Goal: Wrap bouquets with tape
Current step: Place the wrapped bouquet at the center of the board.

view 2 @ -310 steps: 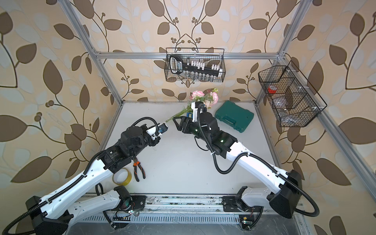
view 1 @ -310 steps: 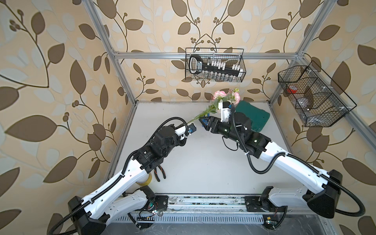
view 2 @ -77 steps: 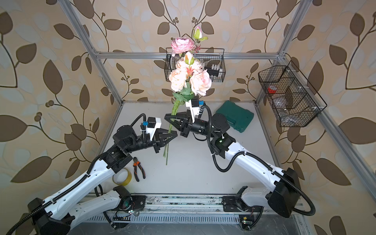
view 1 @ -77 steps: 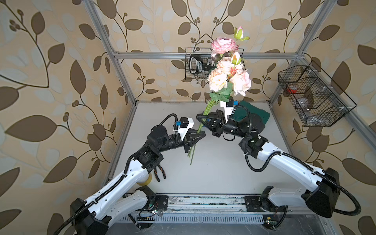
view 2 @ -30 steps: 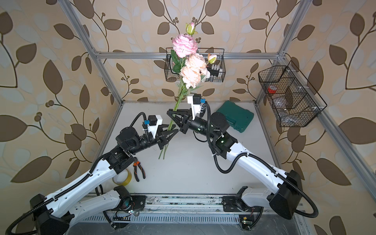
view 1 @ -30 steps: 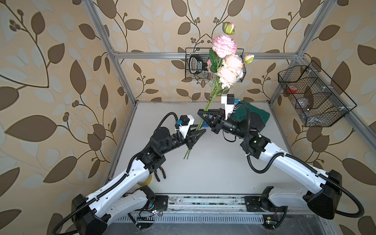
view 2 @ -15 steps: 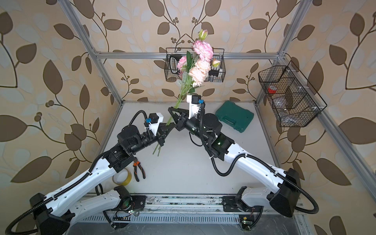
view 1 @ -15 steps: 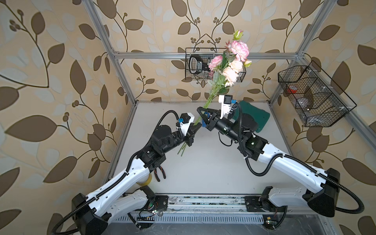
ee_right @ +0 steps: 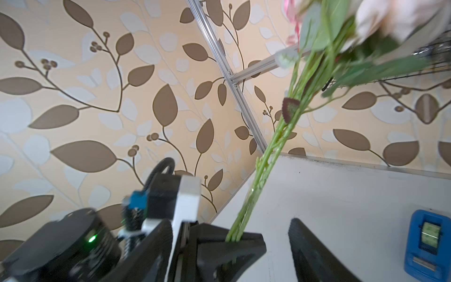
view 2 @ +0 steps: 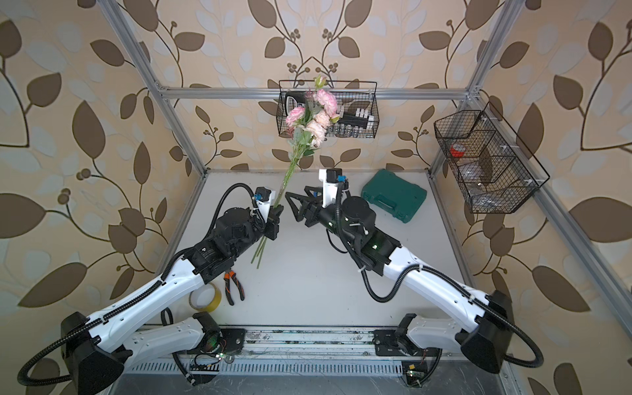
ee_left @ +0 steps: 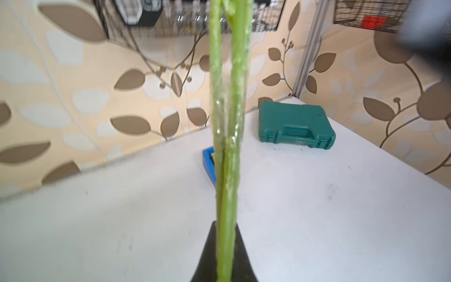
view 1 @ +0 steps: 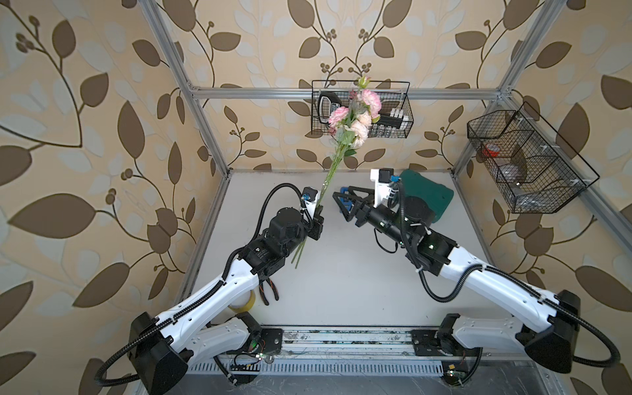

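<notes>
The bouquet tilts down flat onto the bare tabletop [view 1: 300, 271] beside the pliers next as my left gripper lowers and releases it, since clear film already wraps the stems.
The bouquet [view 1: 355, 118] [view 2: 313, 116], pink and cream roses on long green stems, leans up toward the back wall. My left gripper [view 1: 317, 219] [view 2: 275, 219] is shut on the stems low down, and the stem ends stick out below it. In the left wrist view the stems [ee_left: 228, 146] run up between the shut jaws of the left gripper [ee_left: 225, 225], with a glossy clear film round them. My right gripper [view 1: 342, 207] [view 2: 292, 207] [ee_right: 231, 223] stands open just right of the stems, holding nothing. A blue device with a small display sits on the table beneath the right gripper.
A green tool case [view 1: 429, 195] [view 2: 393, 196] lies at the back right. A yellowish tape ring [view 2: 205, 301] and pliers [view 2: 233, 285] lie beside the left arm. Wire baskets hang on the back wall [view 1: 393, 109] and the right wall [view 1: 526, 160].
My right gripper has opened, let go of the stems and drawn back to the right. The left gripper now holds the bouquet alone, and the blooms have sunk lower.
</notes>
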`<state>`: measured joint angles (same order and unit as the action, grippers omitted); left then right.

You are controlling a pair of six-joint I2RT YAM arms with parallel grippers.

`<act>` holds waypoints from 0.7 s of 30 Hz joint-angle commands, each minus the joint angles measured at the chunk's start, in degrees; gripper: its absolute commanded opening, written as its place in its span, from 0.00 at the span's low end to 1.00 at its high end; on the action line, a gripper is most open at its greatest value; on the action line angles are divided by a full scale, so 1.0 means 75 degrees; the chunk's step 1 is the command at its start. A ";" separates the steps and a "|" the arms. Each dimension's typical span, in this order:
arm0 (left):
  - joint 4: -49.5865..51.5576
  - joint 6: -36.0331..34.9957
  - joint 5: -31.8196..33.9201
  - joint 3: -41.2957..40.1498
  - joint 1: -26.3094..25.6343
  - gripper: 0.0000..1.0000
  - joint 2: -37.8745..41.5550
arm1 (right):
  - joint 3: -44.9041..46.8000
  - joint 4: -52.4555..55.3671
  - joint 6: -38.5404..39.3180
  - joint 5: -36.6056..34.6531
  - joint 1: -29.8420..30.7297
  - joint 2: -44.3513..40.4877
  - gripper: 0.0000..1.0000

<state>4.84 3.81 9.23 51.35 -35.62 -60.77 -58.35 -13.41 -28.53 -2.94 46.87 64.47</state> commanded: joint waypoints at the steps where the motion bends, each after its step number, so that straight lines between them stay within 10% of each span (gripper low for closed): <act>1: 0.1380 0.2555 -0.0418 0.0079 0.0987 0.00 -0.0249 | 0.0905 0.0348 0.0554 -0.0955 0.0011 -0.1089 0.79; 9: 0.1233 0.4634 -0.1305 -0.0853 0.2205 0.00 -0.1295 | 0.2308 0.0925 0.1521 -0.3241 -0.0161 -0.3072 0.86; 21: 0.0179 0.4288 -0.1982 -0.0638 0.2218 0.00 -0.3602 | 0.3188 0.0912 0.2473 -0.4068 -0.0387 -0.3523 0.87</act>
<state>9.72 36.23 -3.66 45.25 -18.76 -86.28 -35.90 -6.52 -12.78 -30.81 44.56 38.37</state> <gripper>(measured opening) 0.067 0.871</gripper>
